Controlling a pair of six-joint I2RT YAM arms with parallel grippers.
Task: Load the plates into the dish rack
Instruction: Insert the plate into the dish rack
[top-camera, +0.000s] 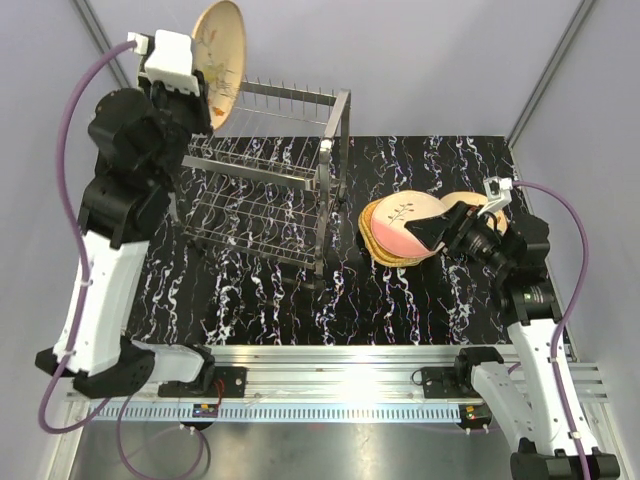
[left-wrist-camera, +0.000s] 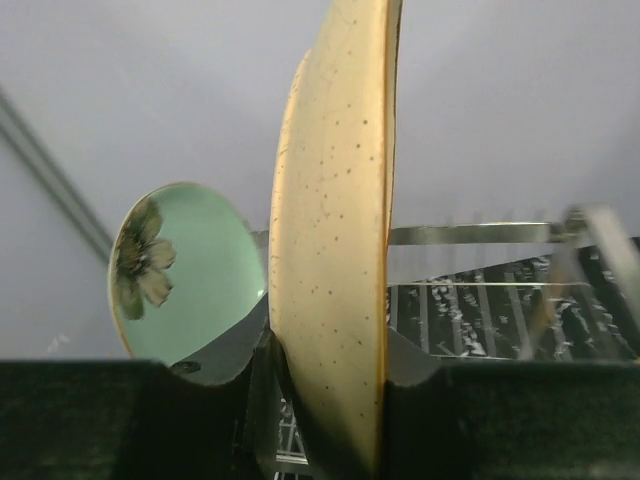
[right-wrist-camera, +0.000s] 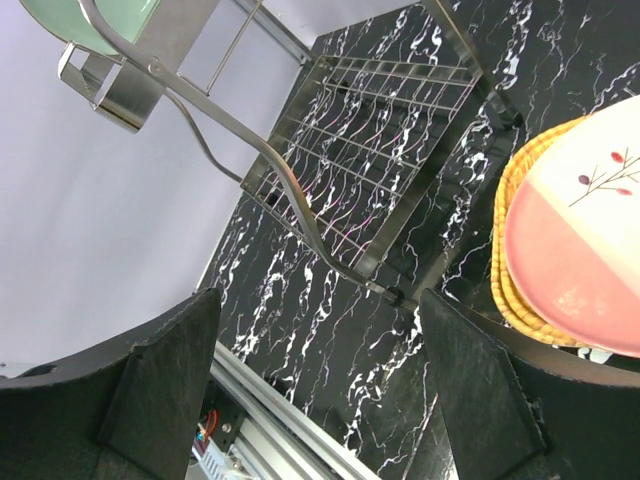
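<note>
My left gripper moves down and left in the top view next and releases the upright beige plate, as the rack's end beside the mint-green plate lies below.
My left gripper (top-camera: 203, 97) is shut on the lower rim of a beige floral plate (top-camera: 218, 55), which it holds upright above the far left end of the dish rack (top-camera: 265, 190). In the left wrist view this speckled plate (left-wrist-camera: 330, 250) stands edge-on between the fingers. Behind it, to the left, is a mint-green plate with a flower (left-wrist-camera: 185, 270). A stack of plates (top-camera: 395, 225) lies on the table right of the rack, with a pink-cream plate (right-wrist-camera: 580, 260) on top of orange wicker ones (right-wrist-camera: 503, 270). My right gripper (top-camera: 428, 232) hovers open over the stack and holds nothing.
The black marbled tabletop (top-camera: 260, 310) stretches in front of the rack to an aluminium rail (top-camera: 330, 365) at the near edge. Grey walls close in the back and sides. The rack's looped end handle (right-wrist-camera: 250, 150) and wire shelf (right-wrist-camera: 370, 150) lie ahead of the right gripper (right-wrist-camera: 325, 380).
</note>
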